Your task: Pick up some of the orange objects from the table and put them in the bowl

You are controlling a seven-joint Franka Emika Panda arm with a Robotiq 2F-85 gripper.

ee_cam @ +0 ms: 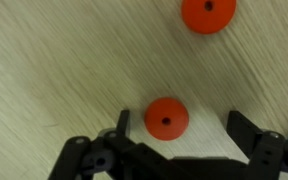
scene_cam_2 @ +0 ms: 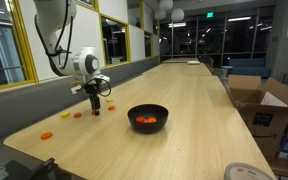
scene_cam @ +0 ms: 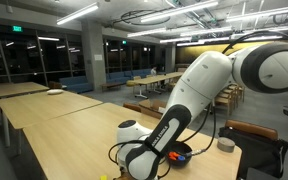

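The small orange disc (ee_cam: 166,118) already lies between my gripper's open fingers, so my gripper needs to stay low next and close them on it.
In the wrist view my gripper (ee_cam: 184,128) is open, low over the light-wood table (ee_cam: 54,70). A small orange disc (ee_cam: 166,118) with a centre hole lies flat between the fingers, close to the left one. A second orange disc (ee_cam: 207,13) lies beyond it at the frame's top edge. In an exterior view the gripper (scene_cam_2: 95,104) points down at the table (scene_cam_2: 194,110), left of the black bowl (scene_cam_2: 148,117), which holds orange pieces. More orange pieces (scene_cam_2: 46,135) lie scattered near the table's left edge. In the exterior view from behind the arm, the bowl (scene_cam: 182,155) is partly hidden.
A small grey cylinder (scene_cam: 225,145) stands on the table past the bowl, and a tiny yellow piece (scene_cam: 102,177) lies near the front edge. Cardboard boxes (scene_cam_2: 259,100) stand on the floor to the right of the table. A white round thing (scene_cam_2: 246,172) sits at the table's near corner.
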